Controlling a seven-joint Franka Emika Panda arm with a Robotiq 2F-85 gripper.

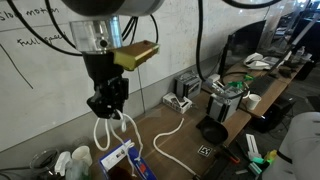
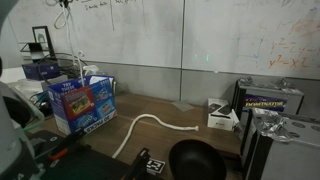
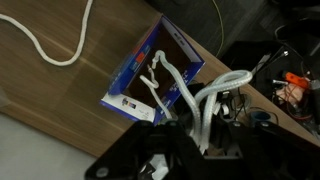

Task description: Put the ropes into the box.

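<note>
I should next lower my gripper toward the opening of the blue box and spread the fingers to release the white rope, because that opening is below my gripper.
My gripper is shut on a white rope whose loops hang down from the fingers. It hovers high above the open blue box at the table's near edge. In the wrist view the held rope runs between the jaws, and its lower strands reach into the box. A second white rope lies loose on the wooden table beside the box. It also shows in the wrist view and in an exterior view. There the box stands at the left with a thin strand hanging over it.
A black round bowl sits on the table past the loose rope. Grey-white devices stand against the wall. Boxes and clutter fill the far end. A whiteboard wall runs behind the table.
</note>
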